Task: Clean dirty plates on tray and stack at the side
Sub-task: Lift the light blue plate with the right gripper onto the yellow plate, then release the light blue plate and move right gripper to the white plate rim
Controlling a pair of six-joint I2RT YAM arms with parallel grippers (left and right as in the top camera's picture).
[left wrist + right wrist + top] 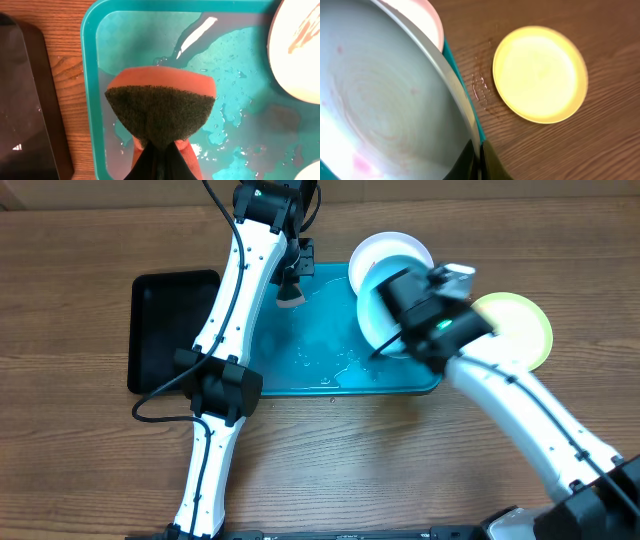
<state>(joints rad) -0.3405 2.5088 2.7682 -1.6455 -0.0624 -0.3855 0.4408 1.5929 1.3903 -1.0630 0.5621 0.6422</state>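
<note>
The yellow-green plate (520, 325) already lies beside the tray, so the robot's right gripper will next swing the pale mint plate (372, 320) it is holding past the tray's edge and down onto that plate.
The turquoise tray (300, 375) is wet with water; it also shows in the left wrist view (92, 75). My left gripper (291, 292) is shut on an orange sponge with a dark scouring face (160, 112), held over the tray's left part. My right gripper (385, 345) is shut on the rim of the pale mint plate (372, 320), tilted up over the tray's right part; faint red smears show on it (380, 115). The white plate (390, 252) lies at the tray's far right corner, red-smeared (300, 50). The yellow-green plate (520, 325) lies on the table right of the tray (540, 75).
A black tray (170, 330) lies on the table left of the turquoise tray (25, 100). A few water drops lie on the wood between the tray and the yellow-green plate (481, 87).
</note>
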